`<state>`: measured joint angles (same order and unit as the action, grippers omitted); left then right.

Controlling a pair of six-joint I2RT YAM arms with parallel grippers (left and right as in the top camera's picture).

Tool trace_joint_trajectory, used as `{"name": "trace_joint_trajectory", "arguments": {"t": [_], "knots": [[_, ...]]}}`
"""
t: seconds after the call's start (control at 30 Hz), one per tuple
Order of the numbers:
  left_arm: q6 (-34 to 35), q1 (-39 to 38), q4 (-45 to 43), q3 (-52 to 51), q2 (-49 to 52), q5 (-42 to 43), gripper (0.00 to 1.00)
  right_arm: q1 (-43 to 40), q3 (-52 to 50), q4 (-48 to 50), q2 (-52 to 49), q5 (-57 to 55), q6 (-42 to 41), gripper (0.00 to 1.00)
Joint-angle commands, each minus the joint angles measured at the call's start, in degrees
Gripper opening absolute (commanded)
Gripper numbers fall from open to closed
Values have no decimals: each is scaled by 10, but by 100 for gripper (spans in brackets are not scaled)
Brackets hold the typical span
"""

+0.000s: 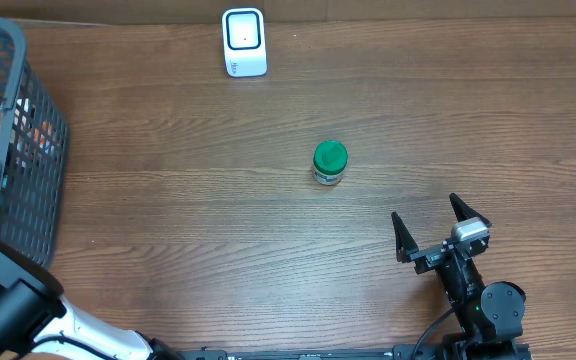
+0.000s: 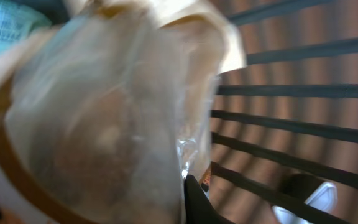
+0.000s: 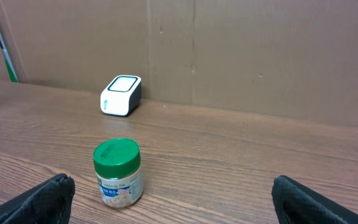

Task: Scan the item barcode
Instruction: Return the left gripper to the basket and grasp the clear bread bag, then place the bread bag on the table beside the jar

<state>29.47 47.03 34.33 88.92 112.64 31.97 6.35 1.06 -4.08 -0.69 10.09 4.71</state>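
Open tabletop is beside the jar, right of my left gripper in the overhead view, so I'll lift the packet over the basket's bars, lower and release it.
My left gripper is down inside the dark wire basket at the table's left edge. It is shut against a clear, crinkled plastic-wrapped item that fills the left wrist view. Only one dark finger shows, pressed to the wrap. The white barcode scanner stands at the far edge of the table and appears in the right wrist view as a small scanner. My right gripper rests open near the front right, nothing between its fingers.
A green-lidded jar stands upright mid-table, just ahead of the right gripper's left finger, its label showing on the jar. Basket bars run close on the right of the left gripper. A cardboard wall backs the table.
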Motion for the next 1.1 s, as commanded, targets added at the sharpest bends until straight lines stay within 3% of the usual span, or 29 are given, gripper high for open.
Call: {"name": "trace_joint_trajectory", "arguments": {"t": [0.0, 0.27, 0.4, 0.57, 0.77, 0.93, 1.07], "knots": [[3, 3, 40, 90, -99, 34, 5, -4, -6, 3, 4, -1, -1, 100], [1, -2, 79, 136, -263, 34, 4, -4, -6, 3, 4, -1, -1, 100], [1, -44, 115, 136, -339, 34, 4, -4, -6, 3, 4, -1, -1, 100], [-39, -163, 200, 135, -356, 29, 4, -4, -6, 3, 4, -1, -1, 100], [-53, -364, 296, 98, -320, -71, 5, -4, -6, 3, 4, -1, -1, 100], [-26, -520, 272, 1, -263, -155, 4, -4, -6, 3, 4, -1, -2, 100], [25, -605, 185, -77, -195, -174, 4, -4, -6, 3, 4, -1, -1, 100]]}}
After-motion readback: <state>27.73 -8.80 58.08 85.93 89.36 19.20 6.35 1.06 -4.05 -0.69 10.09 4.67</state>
